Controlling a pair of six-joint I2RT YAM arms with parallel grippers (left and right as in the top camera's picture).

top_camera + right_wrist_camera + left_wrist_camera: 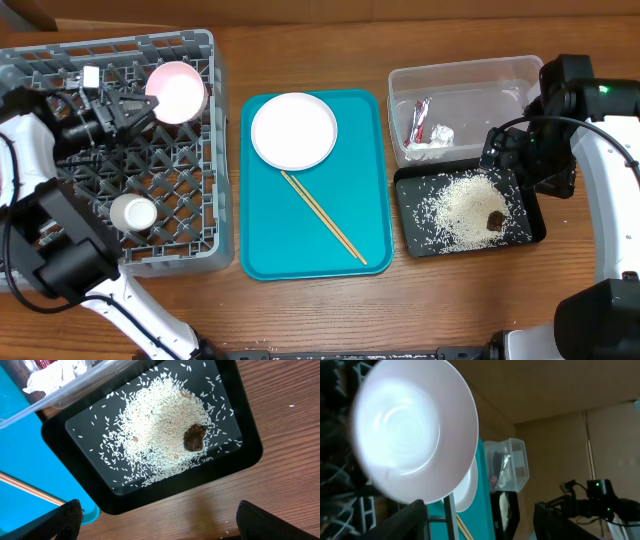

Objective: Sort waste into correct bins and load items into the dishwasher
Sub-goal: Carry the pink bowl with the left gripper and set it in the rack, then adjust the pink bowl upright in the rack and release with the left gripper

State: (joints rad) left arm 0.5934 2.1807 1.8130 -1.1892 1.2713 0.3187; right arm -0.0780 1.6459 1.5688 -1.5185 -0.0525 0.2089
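Next I will swing my left gripper across the pinkish-white bowl [177, 92], then turn down onto the bowl's rim by the teal tray.
A pinkish-white bowl [177, 92] stands on edge in the grey dish rack [195, 215] at its far right corner; it fills the left wrist view [410, 435]. My left gripper [145, 110] [480, 527] is open just left of the bowl, holding nothing. A small white cup [133, 213] sits in the rack. The white plate [294, 130] and chopsticks [322, 215] lie on the teal tray [375, 180]. The clear tub [480, 80] holds the napkin [432, 136] and wrapper [418, 118]. The black tray [410, 195] [235, 415] holds rice [160, 430] and the brown scrap [194, 438]. My right gripper [505, 158] [160, 527] is open and empty over it. The pale grey bowl is not visible.
A few rice grains [225, 532] lie on the wooden table beside the black tray. The teal tray sits between the rack and the bins. The left arm [40, 200] reaches over the rack; the right arm [610, 170] stands at the right edge.
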